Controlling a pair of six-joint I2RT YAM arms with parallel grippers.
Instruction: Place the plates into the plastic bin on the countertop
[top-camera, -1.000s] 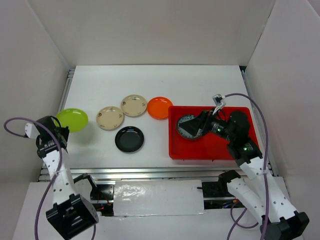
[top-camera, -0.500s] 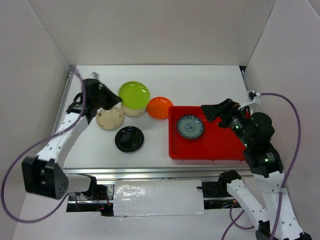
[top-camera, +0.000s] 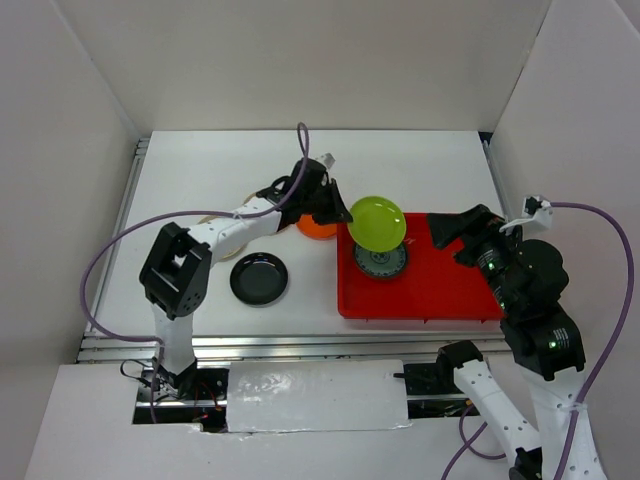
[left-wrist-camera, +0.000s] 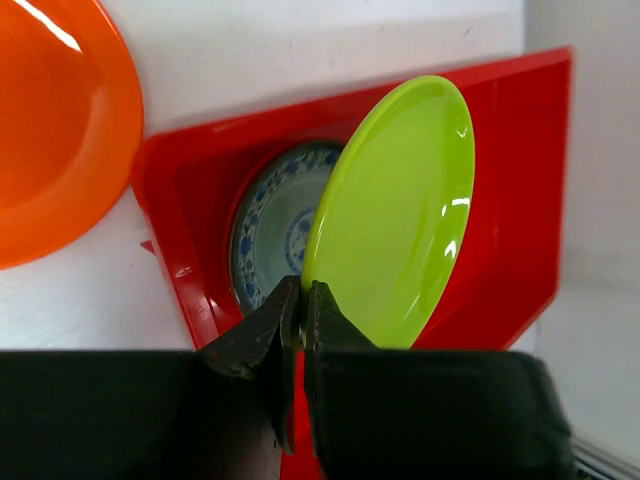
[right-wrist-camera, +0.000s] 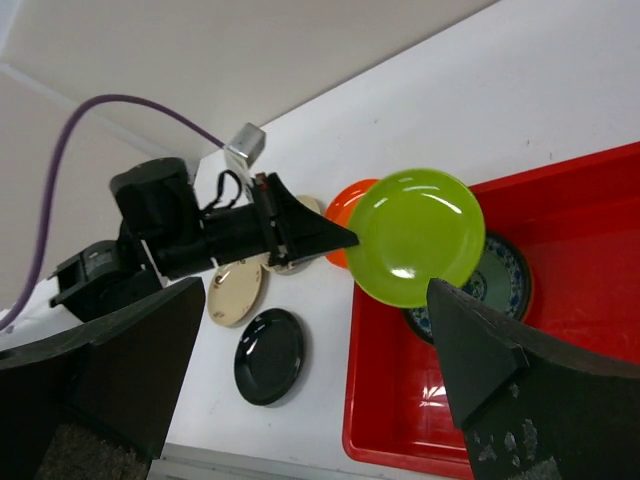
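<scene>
My left gripper holds the lime green plate tilted above the bin, so next it will go down and move the plate back over the grey-blue patterned plate.
My left gripper (top-camera: 345, 214) is shut on the rim of the lime green plate (top-camera: 377, 223) and holds it tilted above the left end of the red plastic bin (top-camera: 440, 295). A grey-blue patterned plate (top-camera: 381, 260) lies in the bin just under it. The left wrist view shows the left gripper (left-wrist-camera: 302, 300) pinching the lime plate (left-wrist-camera: 400, 210) over the grey-blue plate (left-wrist-camera: 268, 228). My right gripper (top-camera: 452, 228) is open and empty above the bin's right half. It also shows in the right wrist view (right-wrist-camera: 317, 290). An orange plate (top-camera: 312, 230), a black plate (top-camera: 259, 278) and beige plates (right-wrist-camera: 238, 293) lie on the countertop (top-camera: 220, 165).
The left arm stretches across the beige plates and hides most of them in the top view. White walls enclose the countertop on three sides. A metal rail (top-camera: 240, 345) runs along the near edge.
The left arm has carried the lime green plate rightward from the left end of the countertop to above the bin's left end. The right gripper has drawn back to the right, away from the grey-blue plate.
</scene>
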